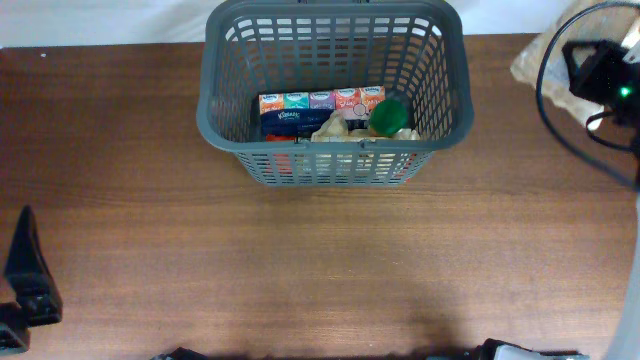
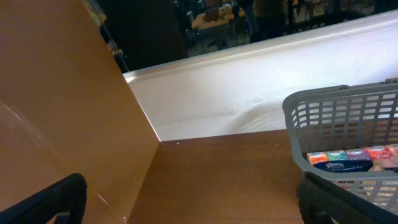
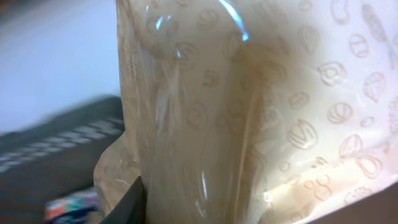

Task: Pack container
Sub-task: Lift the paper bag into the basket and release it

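The bag point(image 1: 530, 65) goes left in the overhead view in my right gripper to the open room above the Kleenex tissue pack point(image 1: 300, 108) next, then down for its release.
The dark grey slotted basket point(image 1: 335, 160) stands at the table's back centre. It holds a Kleenex tissue pack point(image 1: 300, 108), a green-capped item point(image 1: 388, 117) and a crumpled beige packet point(image 1: 332, 127). The basket also shows in the left wrist view point(image 2: 336, 118) and, blurred, in the right wrist view point(image 3: 50, 146). My right gripper point(image 1: 585, 75) is at the far right back, shut on a beige patterned plastic bag point(image 1: 530, 65) that fills the right wrist view point(image 3: 261, 112); only one finger point(image 3: 134, 199) shows there. My left gripper point(image 2: 199, 205) is open and empty at the front left corner point(image 1: 30, 280).
A white surface point(image 2: 249, 99) lies behind the brown table's back edge. Black cables point(image 1: 560, 110) loop by the right arm. A tan panel point(image 2: 56, 93) stands at the left in the left wrist view.
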